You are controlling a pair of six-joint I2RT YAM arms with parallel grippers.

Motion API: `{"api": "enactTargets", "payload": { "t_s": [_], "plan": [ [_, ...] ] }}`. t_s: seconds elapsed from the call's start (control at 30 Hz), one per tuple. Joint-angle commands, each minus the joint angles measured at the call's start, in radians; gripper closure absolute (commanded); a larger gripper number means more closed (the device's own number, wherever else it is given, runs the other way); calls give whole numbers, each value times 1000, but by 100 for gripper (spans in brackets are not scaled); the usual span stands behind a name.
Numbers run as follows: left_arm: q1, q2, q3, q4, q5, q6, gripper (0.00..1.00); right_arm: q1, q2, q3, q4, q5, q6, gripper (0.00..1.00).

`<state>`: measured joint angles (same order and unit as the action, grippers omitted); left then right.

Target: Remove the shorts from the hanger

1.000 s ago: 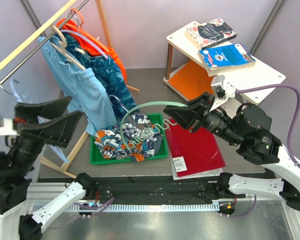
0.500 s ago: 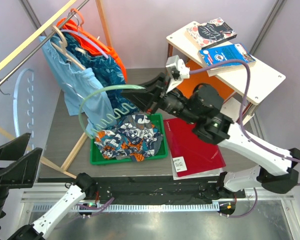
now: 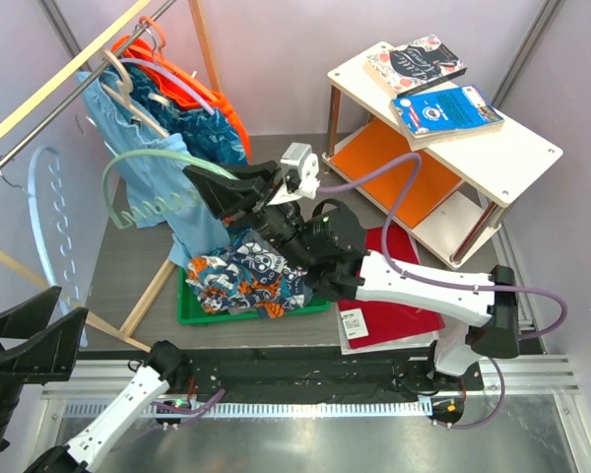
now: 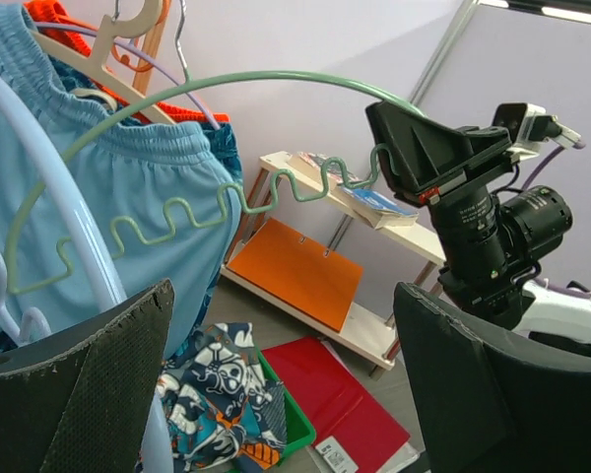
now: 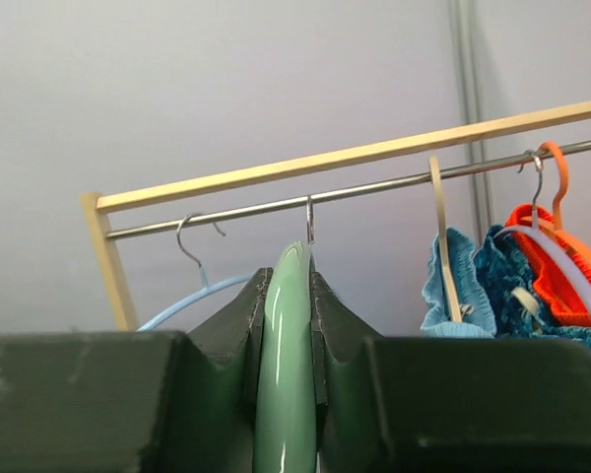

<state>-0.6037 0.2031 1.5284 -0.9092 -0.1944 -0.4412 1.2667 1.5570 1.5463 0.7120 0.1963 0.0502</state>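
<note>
The green hanger is already empty, so my right gripper will rise toward the metal bar, then bring the hanger's hook down over the bar's bare part (image 3: 49,126) and release.
The skull-print shorts (image 3: 248,274) lie crumpled in a green tray (image 3: 191,313), off any hanger; they also show in the left wrist view (image 4: 212,394). My right gripper (image 3: 215,189) is shut on an empty green hanger (image 3: 148,163) and holds it up by the clothes rail (image 3: 39,113). In the right wrist view the hanger (image 5: 286,345) sits between the fingers, its hook (image 5: 310,219) up at the metal rail (image 5: 404,180). Plain light-blue shorts (image 3: 172,172) hang on the rail. My left gripper (image 3: 32,333) is open and empty at the near left.
Dark-blue and orange garments (image 3: 222,108) hang further along the rail. An empty pale-blue hanger (image 3: 37,222) hangs at the left. A white shelf (image 3: 512,148) with books stands at the back right, an orange folder (image 3: 399,163) under it. A red folder (image 3: 399,296) lies beside the tray.
My right arm has swung left and up from over the tray, carrying the green hanger to the rail. My left gripper dropped to the near left corner.
</note>
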Motion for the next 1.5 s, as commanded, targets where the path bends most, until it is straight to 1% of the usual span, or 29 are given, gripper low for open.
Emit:
{"api": "enactTargets", "payload": {
  "t_s": [0.0, 0.03, 0.13, 0.2, 0.4, 0.57, 0.8, 1.07, 1.37, 1.47],
  "plan": [
    [2, -14, 7, -51, -17, -8, 9, 49, 31, 20, 368, 185, -147, 99],
    [2, -16, 7, -56, -17, -11, 9, 54, 41, 20, 415, 196, -179, 99],
    [2, -24, -2, -68, -20, -14, 9, 60, 96, 41, 481, 250, -214, 99],
    [2, -28, -4, -71, -23, -16, 9, 62, 138, 60, 512, 253, -230, 99],
    [2, -31, -4, -72, -27, -19, 9, 80, 186, 130, 531, 258, -289, 99],
    [2, -28, 1, -80, -30, -16, 10, 82, 209, 187, 511, 253, -312, 99],
    [2, -25, 3, -83, -36, -14, 10, 80, 248, 242, 492, 258, -306, 99],
    [2, -25, 9, -89, -40, -14, 10, 77, 299, 305, 474, 253, -259, 99],
    [2, -22, 35, -109, -50, -14, 10, 68, 347, 314, 492, 259, -199, 99],
    [2, -21, 38, -114, -51, -14, 10, 68, 348, 290, 512, 264, -185, 99]
  ]
}}
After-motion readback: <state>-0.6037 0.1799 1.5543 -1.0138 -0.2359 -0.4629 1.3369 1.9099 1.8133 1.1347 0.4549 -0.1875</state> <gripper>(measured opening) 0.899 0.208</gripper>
